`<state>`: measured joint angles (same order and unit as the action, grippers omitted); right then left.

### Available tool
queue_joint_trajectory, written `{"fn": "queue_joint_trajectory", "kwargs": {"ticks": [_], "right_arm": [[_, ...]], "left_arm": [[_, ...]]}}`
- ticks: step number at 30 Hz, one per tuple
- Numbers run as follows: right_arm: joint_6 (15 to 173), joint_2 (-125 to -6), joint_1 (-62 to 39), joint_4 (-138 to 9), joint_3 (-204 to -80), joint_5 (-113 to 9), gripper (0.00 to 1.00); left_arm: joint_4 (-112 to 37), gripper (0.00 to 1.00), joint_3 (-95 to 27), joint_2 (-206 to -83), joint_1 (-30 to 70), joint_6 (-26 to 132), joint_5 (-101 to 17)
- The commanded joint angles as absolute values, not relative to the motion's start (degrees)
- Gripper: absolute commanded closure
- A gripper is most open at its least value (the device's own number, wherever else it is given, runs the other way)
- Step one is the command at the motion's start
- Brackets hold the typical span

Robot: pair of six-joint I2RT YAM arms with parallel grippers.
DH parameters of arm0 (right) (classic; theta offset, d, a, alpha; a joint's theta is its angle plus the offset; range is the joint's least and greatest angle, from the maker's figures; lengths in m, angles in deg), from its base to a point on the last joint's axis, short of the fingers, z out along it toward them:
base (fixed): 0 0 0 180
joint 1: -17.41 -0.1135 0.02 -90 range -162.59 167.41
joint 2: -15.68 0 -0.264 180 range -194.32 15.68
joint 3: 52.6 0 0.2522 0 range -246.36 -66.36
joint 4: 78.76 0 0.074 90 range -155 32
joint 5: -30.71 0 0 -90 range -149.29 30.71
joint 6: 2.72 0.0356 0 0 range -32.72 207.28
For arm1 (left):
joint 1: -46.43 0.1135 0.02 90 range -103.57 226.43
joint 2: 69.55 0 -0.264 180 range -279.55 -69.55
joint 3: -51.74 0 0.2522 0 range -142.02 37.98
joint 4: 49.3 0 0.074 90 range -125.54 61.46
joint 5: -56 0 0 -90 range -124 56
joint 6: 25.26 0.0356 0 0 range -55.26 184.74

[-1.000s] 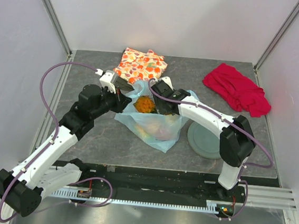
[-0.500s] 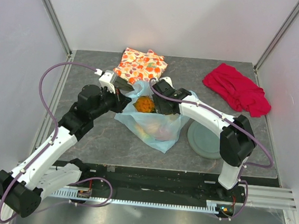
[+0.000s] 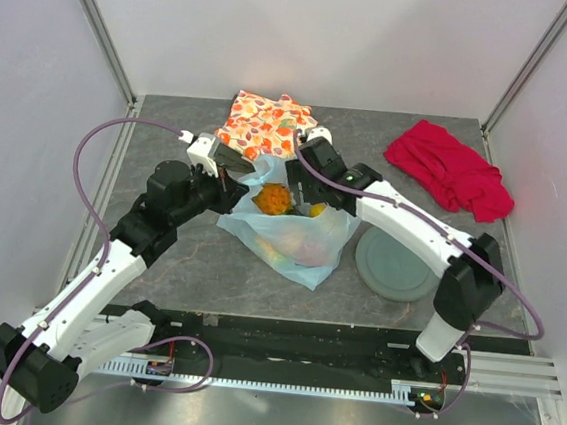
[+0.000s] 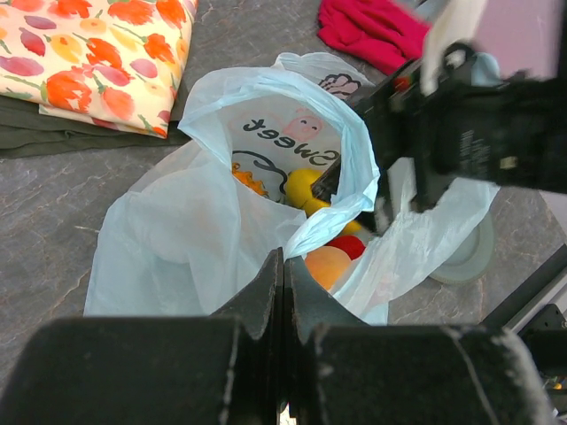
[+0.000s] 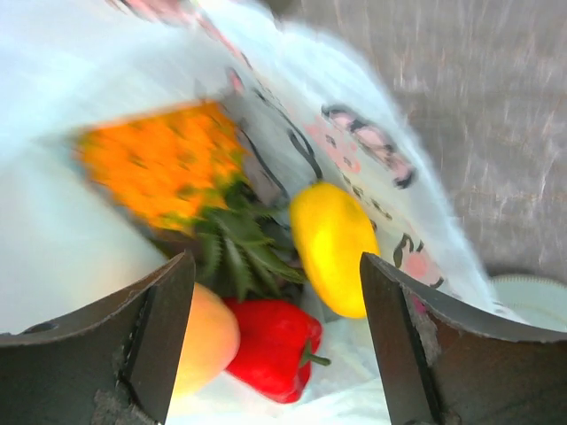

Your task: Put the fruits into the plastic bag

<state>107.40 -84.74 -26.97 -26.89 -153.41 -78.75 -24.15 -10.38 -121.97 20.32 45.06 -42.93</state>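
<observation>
My right gripper will next go up from the bag's opening. Then it will go down to pinch the bag's free handle toward the plate.
The light-blue plastic bag point(image 3: 304, 260) lies open at the table's middle. Inside it are the orange pineapple point(image 3: 273, 199), a yellow mango point(image 3: 316, 211), the red pepper point(image 5: 270, 345) and the peach point(image 5: 205, 341). My left gripper point(image 3: 238, 183) is shut on the bag's left rim point(image 4: 319, 232) and holds the mouth open. My right gripper point(image 3: 316, 170) is open and empty, just above the bag's mouth. In the right wrist view its fingers point(image 5: 168, 310) frame the mango point(image 5: 332, 248) and the pineapple's leaves point(image 5: 235, 243). A second mango is not clearly visible.
The grey-green plate point(image 3: 394, 263) lies right of the bag. The orange floral cloth point(image 3: 267, 121) lies behind the bag. The red cloth point(image 3: 448, 168) is at the back right. The right arm point(image 4: 469, 133) crosses over the bag's far side.
My right gripper has risen out of the bag and pulled back toward the far side. The yellow mango now lies loose in the bag. The left arm has not moved.
</observation>
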Motion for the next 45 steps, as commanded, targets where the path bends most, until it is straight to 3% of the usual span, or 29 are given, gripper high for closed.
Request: {"fn": "queue_joint_trajectory", "kwargs": {"ticks": [1,11,15,21,45], "right_arm": [[106.7,-76.43,-26.97,-33.97,-155.57,-76.34,0.18],[107.75,-63.6,-26.8,-36.0,-157.15,-79.59,0.2],[113.71,-65.17,-24.61,-26.53,-159.26,-83.37,0.25],[119.18,-65.79,-18.19,-24.66,-155.49,-79.6,0.3],[119.44,-64.65,-17.74,-23.87,-148.37,-75.02,0.45]], "left_arm": [[-26.23,0.98,-10.45,-121.32,20.59,45.49,-42.0],[-26.4,0.98,-10.27,-121.41,20.59,45.14,-42.53],[-26.84,0.98,-10.18,-121.76,20.59,44.96,-43.05],[-27.11,0.98,-10.18,-121.76,20.59,44.44,-43.76],[-27.28,0.98,-9.74,-121.49,20.59,43.73,-43.84]]}}
